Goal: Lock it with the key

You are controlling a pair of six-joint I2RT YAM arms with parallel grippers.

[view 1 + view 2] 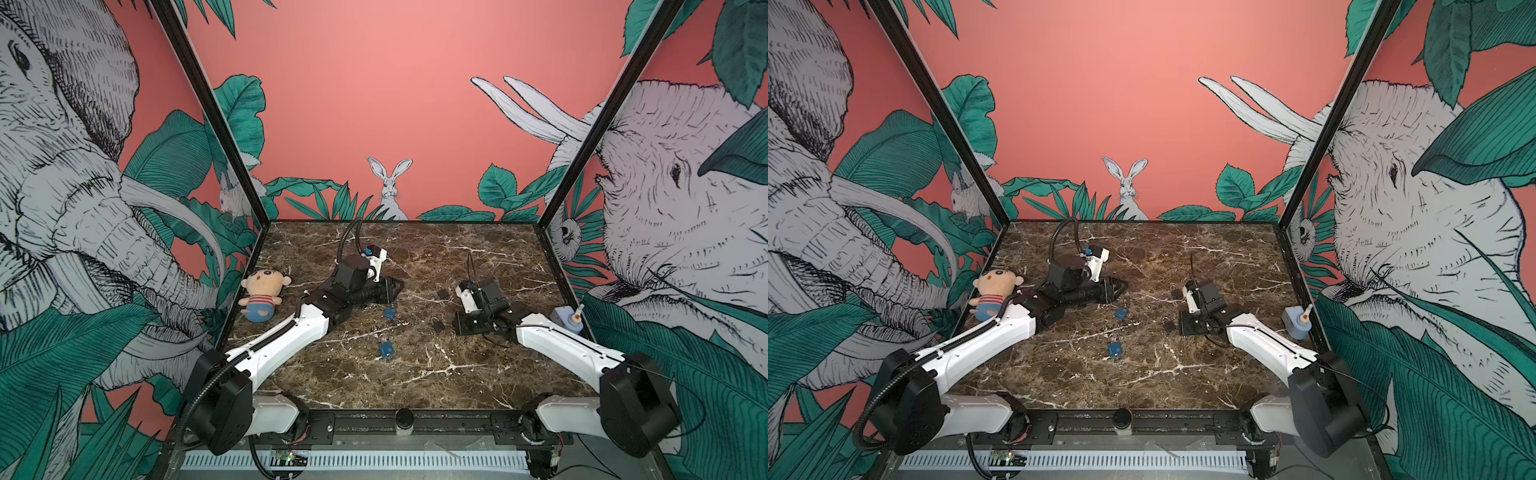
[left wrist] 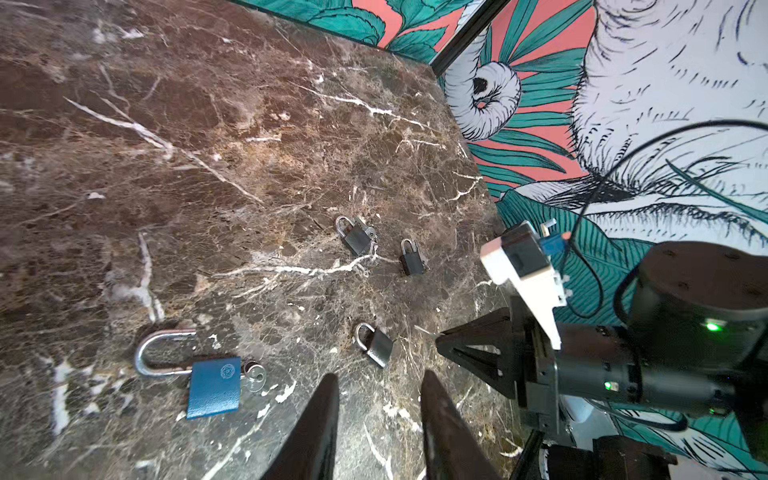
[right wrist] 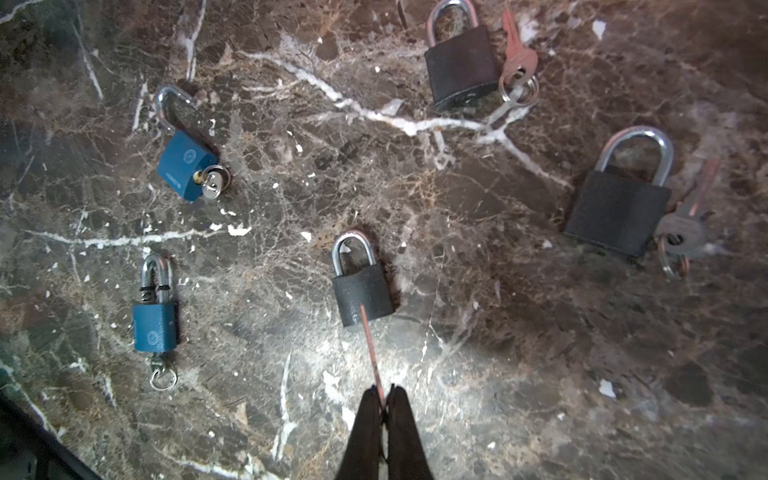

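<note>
I will next lower the key with my right gripper onto the bare marble beside the small padlock, away from the blue ones, and let go of it, because that spot is below.
My right gripper is shut on a thin copper key. The key's blade points at a small black padlock lying flat on the marble table. The blade's tip overlaps the lock's lower body in the right wrist view; contact cannot be told. My left gripper is open with nothing between its fingers, and the same padlock lies just beyond its tips. In both top views the padlock sits beside the right gripper. The left gripper hovers further left.
Two blue padlocks with keys in them lie left of the black one. Two more black padlocks of about the same size, with key rings, lie beyond it. A plush doll sits at the left wall, a blue bottle at the right wall.
</note>
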